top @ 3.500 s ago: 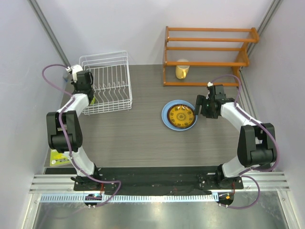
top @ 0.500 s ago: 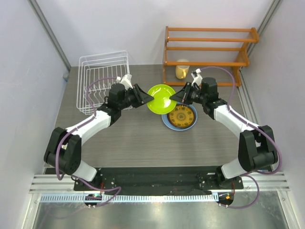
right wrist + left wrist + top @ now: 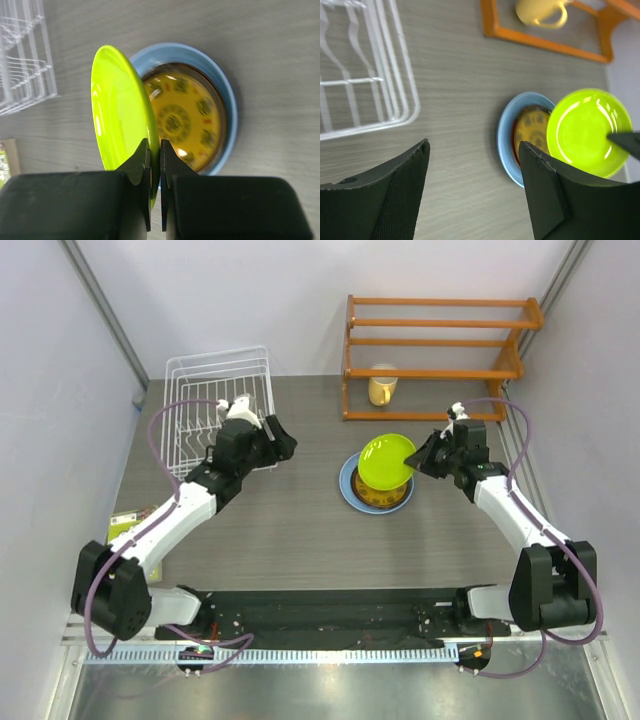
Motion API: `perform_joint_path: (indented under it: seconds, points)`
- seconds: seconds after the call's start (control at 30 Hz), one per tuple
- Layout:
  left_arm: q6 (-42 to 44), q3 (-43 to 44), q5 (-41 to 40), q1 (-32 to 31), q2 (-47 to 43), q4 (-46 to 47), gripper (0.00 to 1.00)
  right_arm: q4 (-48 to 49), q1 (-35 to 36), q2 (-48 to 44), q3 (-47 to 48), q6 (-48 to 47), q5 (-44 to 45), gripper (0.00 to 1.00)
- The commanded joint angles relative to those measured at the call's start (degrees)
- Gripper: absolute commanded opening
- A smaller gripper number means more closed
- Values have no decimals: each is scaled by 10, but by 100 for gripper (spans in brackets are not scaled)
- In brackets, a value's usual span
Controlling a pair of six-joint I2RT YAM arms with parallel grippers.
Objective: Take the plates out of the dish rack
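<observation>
I will next move my right gripper down toward the amber-yellow plate in the stack (image 3: 382, 497) (image 3: 181, 122) and let go of the lime green rim, since the tilted plate still hangs above it.
My right gripper (image 3: 154, 145) is shut on the rim of the lime green plate (image 3: 117, 115) and holds it tilted on edge over the stack. That stack is a light blue plate (image 3: 225, 100) with a dark red plate (image 3: 223, 131) and an amber-yellow plate (image 3: 185, 120) lying in it. From above, the green plate (image 3: 385, 462) covers most of the stack, and the right gripper (image 3: 415, 462) is at its right edge. My left gripper (image 3: 473, 147) is open and holds nothing, near the front right corner of the white wire dish rack (image 3: 220, 410). No plates show in the rack.
The orange wooden shelf (image 3: 440, 350) stands at the back right with a yellow mug (image 3: 381, 388) on its lowest level. A green card (image 3: 122, 525) lies at the table's left edge. The wall is close behind the rack.
Half a second ago both grippers held the green plate at mid-table. The left has since let go, opened and drawn back toward the rack. The right has carried the plate over the stack.
</observation>
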Motion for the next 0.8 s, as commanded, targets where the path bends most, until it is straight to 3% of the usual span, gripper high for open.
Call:
perform_joint_path:
  seconds: [0.0,0.17,0.4,0.5,0.53,0.6,0.7,0.77]
  points:
    - [84,-8,-131,0,-66,-40,73,-29,-6,6,-16,-15,20,1]
    - [132,-20,-232,0,-106,-67,73,-16,-8,42,-20,-15,8,2]
    - [156,-42,-268,0,-148,-69,73,37,-9,85,-29,-16,-15,6]
    - [158,-41,-267,0,-152,-71,73,54,-9,111,-23,-14,-34,13]
    - [157,-41,-266,0,-152,-72,73,57,-9,119,-21,-13,-45,23]
    - [157,-40,-267,0,-153,-73,73,65,-9,135,-17,-14,-52,31]
    - [160,-40,-266,0,-152,-76,74,64,-9,149,-8,-17,-61,60]
    - [161,-40,-270,0,-154,-76,74,62,-9,151,-3,-21,-65,68]
